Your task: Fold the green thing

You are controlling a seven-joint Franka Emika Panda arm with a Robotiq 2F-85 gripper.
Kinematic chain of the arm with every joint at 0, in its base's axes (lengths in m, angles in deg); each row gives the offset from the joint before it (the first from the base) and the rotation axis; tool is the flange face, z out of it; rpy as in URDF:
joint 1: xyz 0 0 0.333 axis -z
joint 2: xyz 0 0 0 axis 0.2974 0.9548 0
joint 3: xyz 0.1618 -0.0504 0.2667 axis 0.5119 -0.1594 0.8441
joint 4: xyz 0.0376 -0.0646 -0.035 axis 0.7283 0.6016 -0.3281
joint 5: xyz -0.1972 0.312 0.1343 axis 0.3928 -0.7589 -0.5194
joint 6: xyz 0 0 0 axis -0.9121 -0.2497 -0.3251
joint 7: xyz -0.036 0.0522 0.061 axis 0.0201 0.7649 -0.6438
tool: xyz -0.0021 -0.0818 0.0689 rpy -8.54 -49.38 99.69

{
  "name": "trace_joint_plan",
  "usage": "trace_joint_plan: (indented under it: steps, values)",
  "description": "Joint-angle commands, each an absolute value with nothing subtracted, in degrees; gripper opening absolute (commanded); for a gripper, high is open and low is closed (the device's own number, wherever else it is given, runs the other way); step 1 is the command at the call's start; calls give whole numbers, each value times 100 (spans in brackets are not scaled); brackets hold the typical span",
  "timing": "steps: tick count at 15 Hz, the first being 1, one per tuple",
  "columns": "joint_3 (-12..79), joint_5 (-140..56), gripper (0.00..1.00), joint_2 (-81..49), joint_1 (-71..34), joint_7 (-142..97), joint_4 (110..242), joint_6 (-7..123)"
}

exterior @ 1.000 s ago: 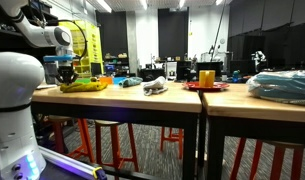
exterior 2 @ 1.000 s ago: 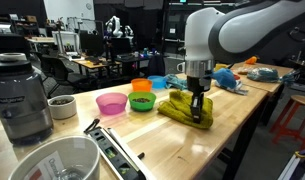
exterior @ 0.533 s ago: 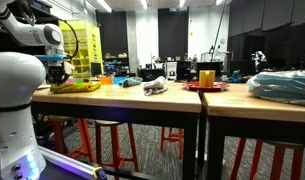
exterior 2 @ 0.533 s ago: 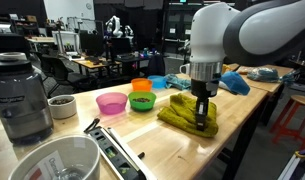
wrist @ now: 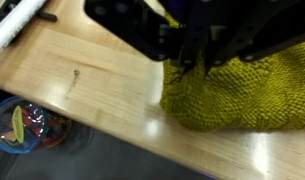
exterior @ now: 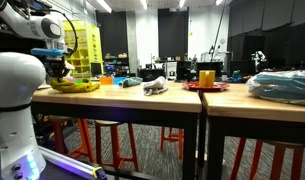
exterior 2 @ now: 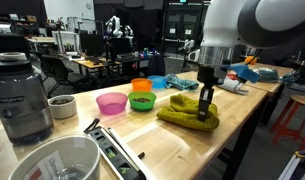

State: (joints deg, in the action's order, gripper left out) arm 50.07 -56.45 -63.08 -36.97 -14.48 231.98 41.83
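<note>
The gripper will next lift the pinched edge, carry it over the heap toward the red plate and let it go, because the cloth's other end point(exterior: 89, 86) point(wrist: 284, 88) is that way.
The green thing point(exterior 2: 182, 110) is a yellow-green cloth lying in a low rumpled heap on the wooden table point(exterior 2: 142, 140), next to the bowls. In an exterior view it shows as a rumpled yellow heap point(exterior: 77, 86) at the table's end. My gripper point(exterior 2: 206, 110) reaches straight down onto the cloth's edge on the side away from the bowls, and its fingers are shut on a pinch of the fabric. In the wrist view the knitted cloth point(wrist: 242, 100) fills the right side, and the dark gripper point(wrist: 192, 62) is closed with cloth between the fingers.
A pink bowl point(exterior 2: 111, 102), a green bowl point(exterior 2: 142, 101) and an orange bowl point(exterior 2: 141, 86) stand beside the cloth. A water bottle point(exterior 2: 20, 95), a white tub point(exterior 2: 52, 160) and a level point(exterior 2: 112, 150) lie nearer. Farther along are a red plate point(exterior: 206, 87) and a blue bundle point(exterior: 282, 85).
The gripper has moved away from the bowls, staying shut and carrying the pinched edge of the cloth with it. The cloth has shifted and spread in that direction.
</note>
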Motion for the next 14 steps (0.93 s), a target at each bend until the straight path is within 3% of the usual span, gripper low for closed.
trace_joint_plan:
  steps: [1,7,14]
  values:
    - [4587,-5928,2,-7026,-3652,-1118,23462,4104]
    - [3864,-5855,2,-7582,-3227,-774,23529,4056]
    - [3021,-5819,2,-7083,-2633,-33,23166,4140]
